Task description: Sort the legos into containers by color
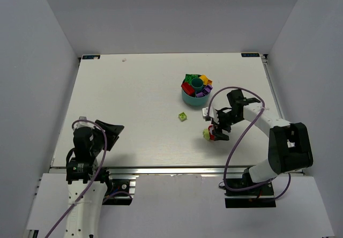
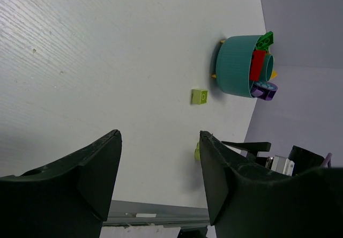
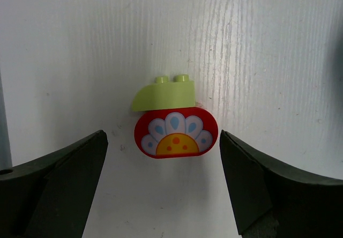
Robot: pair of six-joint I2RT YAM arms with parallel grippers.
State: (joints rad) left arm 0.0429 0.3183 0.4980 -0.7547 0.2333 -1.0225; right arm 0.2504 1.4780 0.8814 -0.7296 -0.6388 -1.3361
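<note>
The lime curved brick (image 1: 206, 134) leaves the red brick's rounded ends free, so my right gripper will next lower and shift slightly toward it, fingers around those ends.
The teal bowl (image 1: 188, 95) (image 2: 233, 66) stands right of the table's middle, with red, green, yellow, orange and purple legos in its wedges. A small lime brick (image 1: 182, 117) (image 2: 199, 96) lies loose in front of it. My right gripper (image 1: 215, 132) (image 3: 162, 137) is open and low over the table. A red oval brick with a flower print (image 3: 176, 133) (image 1: 212, 136) lies between its fingertips with a gap on each side, and a lime curved brick (image 3: 163, 95) (image 1: 206, 134) touches its left side. My left gripper (image 1: 111, 129) (image 2: 159, 139) is open and empty at the near left.
The table's near edge with its metal rail (image 1: 177, 170) runs beneath both arms. Grey walls close in the left, right and far sides. The right arm's purple cable (image 1: 236, 141) loops over the table by its wrist.
</note>
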